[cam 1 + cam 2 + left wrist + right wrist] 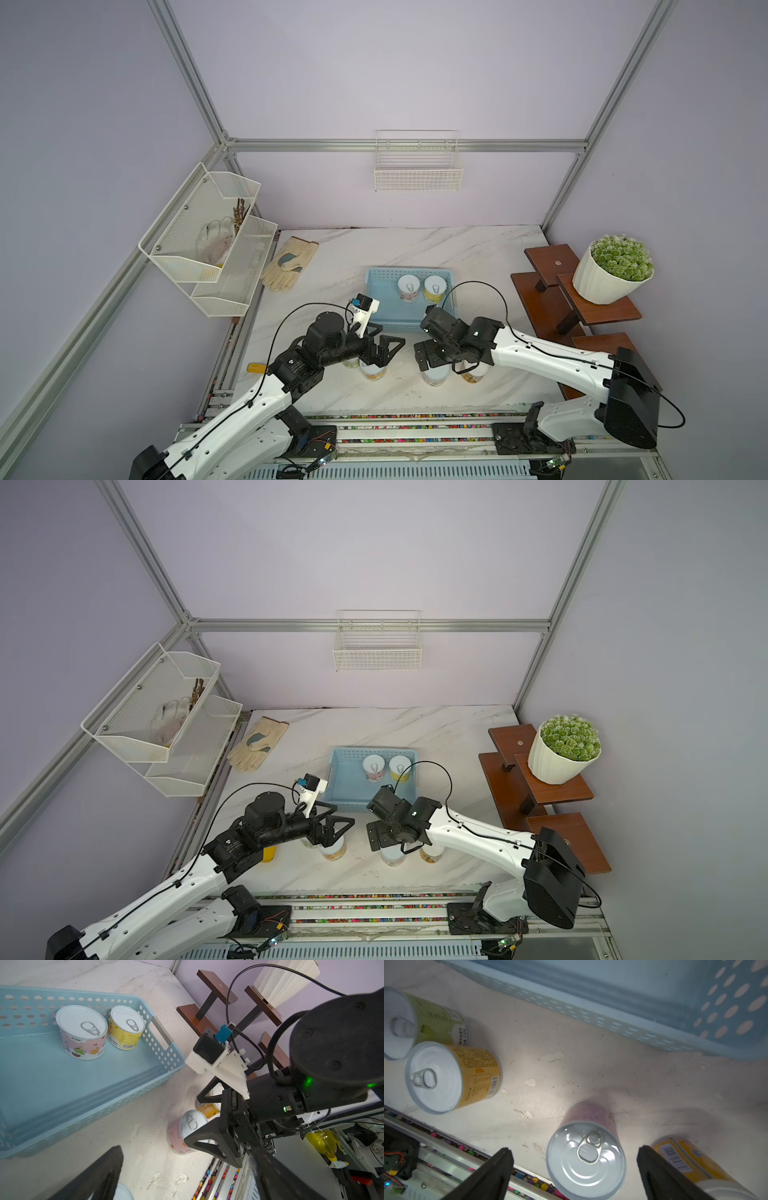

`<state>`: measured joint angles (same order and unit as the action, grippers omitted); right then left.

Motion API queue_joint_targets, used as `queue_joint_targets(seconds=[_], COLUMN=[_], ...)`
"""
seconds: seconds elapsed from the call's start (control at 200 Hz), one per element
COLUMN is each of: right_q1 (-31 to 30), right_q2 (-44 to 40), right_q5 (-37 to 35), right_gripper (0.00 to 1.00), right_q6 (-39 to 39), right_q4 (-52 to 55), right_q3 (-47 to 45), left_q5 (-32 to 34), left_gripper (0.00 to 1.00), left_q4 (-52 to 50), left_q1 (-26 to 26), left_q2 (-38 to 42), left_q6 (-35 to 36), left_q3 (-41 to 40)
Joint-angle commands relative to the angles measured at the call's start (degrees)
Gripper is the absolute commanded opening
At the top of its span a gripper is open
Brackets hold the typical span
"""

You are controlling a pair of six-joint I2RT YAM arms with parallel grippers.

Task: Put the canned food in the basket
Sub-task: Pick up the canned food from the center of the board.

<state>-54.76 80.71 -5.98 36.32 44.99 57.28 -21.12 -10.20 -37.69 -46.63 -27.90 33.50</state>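
The robot's open right gripper will next go down around the upper sides of the pink-labelled can, since the can's lid is still below the two spread fingers.
The light blue basket sits mid-table with two cans standing in its far right corner: a pink-labelled one and a yellow one. Several more cans stand in a row near the front edge. My right gripper is open, its fingers spread above a pink can without touching it; a yellow can stands beside it. My left gripper hangs open over an orange can, next to a green one.
A work glove lies at the back left, below a white mesh rack. A brown stepped shelf with a white plant pot stands at the right. A wire basket hangs on the back wall. The two grippers face each other closely.
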Motion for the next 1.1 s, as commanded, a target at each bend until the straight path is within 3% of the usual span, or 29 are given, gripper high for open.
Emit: queue_joint_targets(seconds=[0.0,0.53,1.09], right_q1=[-0.7,-2.3,-2.3], right_q2=[2.1,9.3,11.7], right_q5=[-2.6,-0.5,1.0], right_gripper=[0.99,0.99,0.80], right_q6=[1.3,2.4,3.3], right_q4=[3.6,8.1,6.3], right_q3=[1.7,2.8,2.4], left_q5=[0.9,1.7,2.6], left_gripper=[1.00,1.00,1.00], left_q4=[0.5,-1.2,-2.5], left_q1=[-0.3,-0.3,-0.2], left_q2=[0.6,-0.4,1.5], left_q6=[0.1,1.4,0.9], left_q3=[0.5,1.8,0.6])
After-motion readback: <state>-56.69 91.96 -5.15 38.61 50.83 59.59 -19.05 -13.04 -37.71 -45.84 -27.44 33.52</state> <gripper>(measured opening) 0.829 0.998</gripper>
